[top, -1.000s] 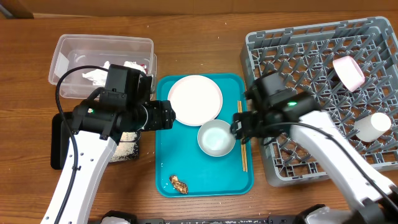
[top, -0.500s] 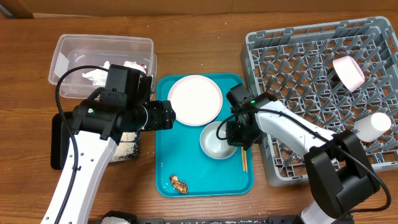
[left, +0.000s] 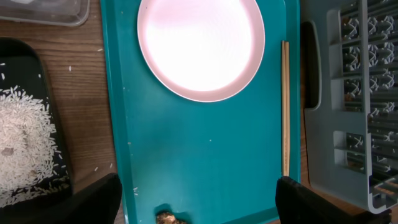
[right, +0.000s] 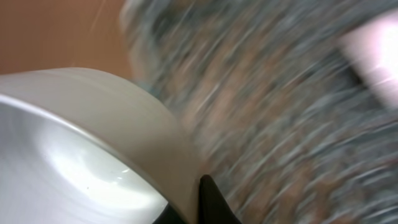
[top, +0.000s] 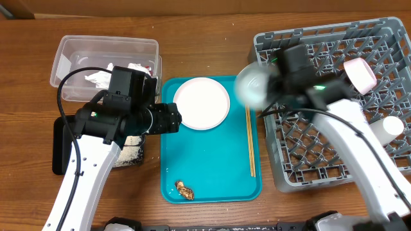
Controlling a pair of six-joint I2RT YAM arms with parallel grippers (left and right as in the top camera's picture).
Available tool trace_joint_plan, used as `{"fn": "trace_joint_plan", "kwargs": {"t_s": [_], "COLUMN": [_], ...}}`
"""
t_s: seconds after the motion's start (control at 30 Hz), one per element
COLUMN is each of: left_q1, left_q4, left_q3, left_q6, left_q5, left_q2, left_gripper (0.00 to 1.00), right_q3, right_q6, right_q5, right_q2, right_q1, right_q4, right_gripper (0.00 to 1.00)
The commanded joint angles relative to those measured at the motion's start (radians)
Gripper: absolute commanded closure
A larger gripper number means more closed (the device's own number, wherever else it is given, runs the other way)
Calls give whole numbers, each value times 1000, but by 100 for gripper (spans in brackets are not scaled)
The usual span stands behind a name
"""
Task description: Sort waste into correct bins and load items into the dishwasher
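Next, my right gripper turns outward over the grey dish rack and lowers the white bowl beside the pink bowl, where the far slots stand empty.
My right gripper (top: 271,87) is shut on the rim of a small white bowl (top: 252,85), lifted and blurred at the left edge of the grey dish rack (top: 321,154). In the right wrist view the bowl (right: 93,155) fills the left side, with a dark fingertip (right: 208,202) pressed on its wall. My left gripper (top: 171,119) hangs open over the teal tray (top: 212,173), nothing between its fingers (left: 90,202). On the tray lie a pale pink plate (top: 201,102), two chopsticks (top: 250,141) and a brown food scrap (top: 185,190).
The clear tub (top: 106,58) at the back left holds white tissues (top: 96,78). The black tray (top: 61,144) with loose rice (left: 25,143) lies under my left arm. A pink bowl (top: 359,74) and a white cup (top: 385,130) sit in the rack.
My right gripper shut on the small bowl on the teal tray, lifted it and carried it up and right to the rack's edge. The left arm has not moved.
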Motion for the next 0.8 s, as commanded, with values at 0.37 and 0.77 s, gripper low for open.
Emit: {"fn": "trace_joint_plan", "kwargs": {"t_s": [0.37,0.77], "left_q1": [4,4], "left_q4": [11,12], "left_q3": [12,12], "left_q6": [1,0], "left_q5": [-8,-3], "left_q2": [0,0], "left_gripper": [18,18], "right_q3": [-14,-14], "right_q6": [-162,-257], "right_q5": [956,963], "right_q2": [217,539], "right_q1": [-305,-322], "right_q4": [624,776], "right_gripper": [96,96]}}
